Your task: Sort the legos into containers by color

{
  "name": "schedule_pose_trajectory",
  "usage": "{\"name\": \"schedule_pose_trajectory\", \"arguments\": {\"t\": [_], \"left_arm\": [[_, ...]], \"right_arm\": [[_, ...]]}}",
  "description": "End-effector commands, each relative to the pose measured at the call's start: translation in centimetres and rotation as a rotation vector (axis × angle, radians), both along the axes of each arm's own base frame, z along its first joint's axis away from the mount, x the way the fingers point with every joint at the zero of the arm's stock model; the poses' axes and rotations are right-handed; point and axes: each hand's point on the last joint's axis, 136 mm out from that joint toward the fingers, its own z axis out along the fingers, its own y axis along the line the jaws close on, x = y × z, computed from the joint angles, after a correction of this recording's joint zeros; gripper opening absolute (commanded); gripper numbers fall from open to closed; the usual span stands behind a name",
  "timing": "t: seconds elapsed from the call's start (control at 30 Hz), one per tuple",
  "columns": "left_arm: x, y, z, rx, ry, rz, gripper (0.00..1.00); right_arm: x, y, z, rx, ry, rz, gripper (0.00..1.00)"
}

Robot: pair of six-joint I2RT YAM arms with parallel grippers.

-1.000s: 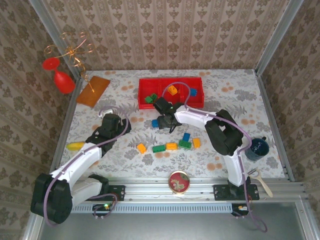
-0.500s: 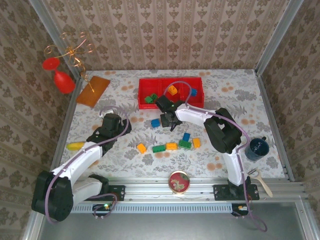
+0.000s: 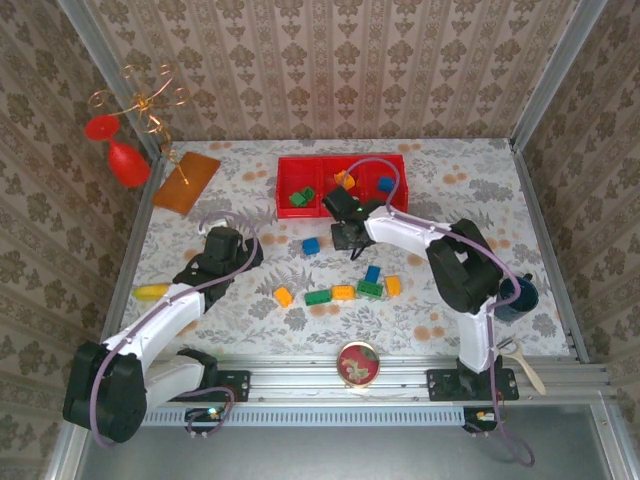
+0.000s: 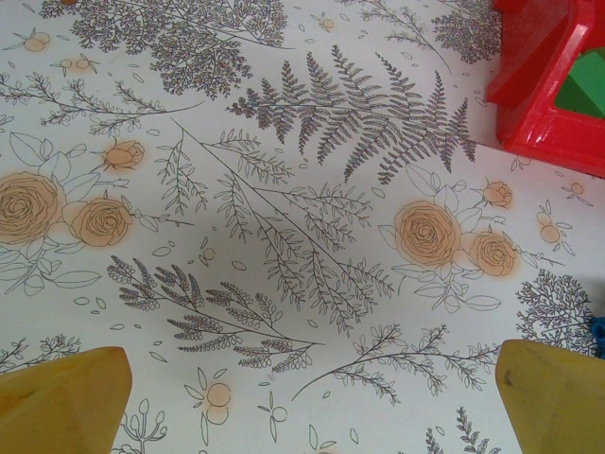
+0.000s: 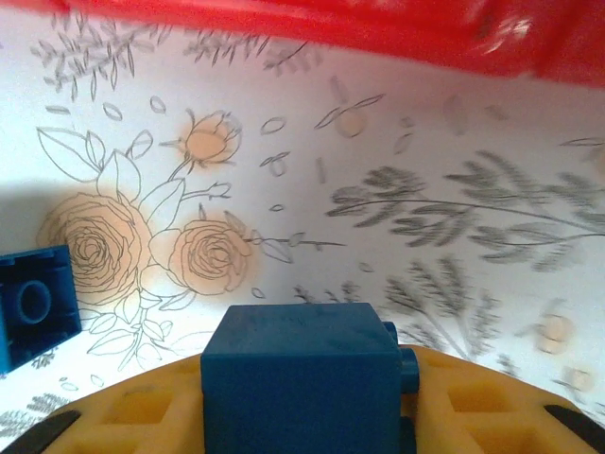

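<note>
The blue lego will next go outward in my right gripper, past the front side of the tray and over the bin with the blue brick (image 3: 386,184). My right gripper will release it there because the colors match.
My right gripper (image 5: 302,383) is shut on a blue lego (image 5: 298,364) held between its yellow fingers, just in front of the red containers (image 5: 312,28). From above, that gripper (image 3: 347,238) hangs near the tray's front wall (image 3: 340,213). A second blue lego (image 3: 311,246) lies on the table to its left (image 5: 33,303). More legos lie in a loose row: orange (image 3: 283,296), green (image 3: 318,297), orange-yellow (image 3: 343,292), green (image 3: 370,289), blue (image 3: 373,273), orange (image 3: 393,285). The bins hold a green (image 3: 300,197), an orange (image 3: 345,180) and a blue brick (image 3: 386,184). My left gripper (image 3: 225,245) stands open over bare tablecloth (image 4: 312,397).
An orange-brown board (image 3: 186,180) and a red glass on a wire stand (image 3: 120,155) sit at the back left. A yellow piece (image 3: 150,292) lies by the left arm. A dark cup (image 3: 518,295) is at the right edge, and a round tin (image 3: 358,362) is at the front.
The right gripper has shut on a blue lego and moved back and right toward the tray. The other blue lego stays on the table. The left arm has not moved.
</note>
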Motion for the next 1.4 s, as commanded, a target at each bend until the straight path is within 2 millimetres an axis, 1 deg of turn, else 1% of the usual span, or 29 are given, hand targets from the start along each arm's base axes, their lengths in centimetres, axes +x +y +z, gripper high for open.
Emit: {"name": "schedule_pose_trajectory", "arguments": {"t": [0.0,0.07,0.17,0.33,0.47,0.77,0.93,1.03,1.13,1.23,1.37], "left_arm": [[0.0,0.2,-0.1,-0.017,0.006,0.012,1.0],[0.1,0.2,-0.1,-0.019,0.005,0.012,1.0],[0.0,0.1,-0.1,-0.022,0.006,0.008,1.0],[0.0,0.0,-0.1,-0.026,0.006,0.005,1.0],[0.0,0.0,-0.2,-0.024,0.01,0.003,1.0],[0.0,-0.1,-0.1,-0.026,0.011,-0.004,1.0],[-0.2,-0.2,-0.1,-0.031,0.013,-0.01,1.0],[-0.3,-0.2,0.1,-0.033,0.01,-0.014,1.0],[-0.4,0.1,0.3,-0.022,0.003,-0.008,1.0],[-0.4,0.4,0.8,-0.012,-0.012,-0.002,1.0],[-0.6,0.5,1.3,-0.013,-0.027,-0.003,1.0]], "right_arm": [[0.6,-2.3,3.9,-0.006,-0.09,-0.038,0.29],[1.1,-3.6,5.2,-0.008,-0.123,-0.06,0.28],[2.1,-5.6,6.6,-0.014,-0.16,-0.094,0.29],[4.2,-8.3,7.7,-0.016,-0.191,-0.151,0.29],[6.1,-9.4,8.0,-0.02,-0.207,-0.175,0.29],[10.1,-10.8,8.0,-0.05,-0.251,-0.202,0.32],[11.7,-11.1,7.6,-0.058,-0.259,-0.209,0.34],[12.3,-11.1,7.2,-0.07,-0.257,-0.206,0.39],[12.7,-11.4,6.6,-0.084,-0.247,-0.21,0.46],[12.7,-11.5,6.1,-0.09,-0.234,-0.211,0.53],[12.6,-11.5,6.0,-0.089,-0.23,-0.213,0.6]]}}
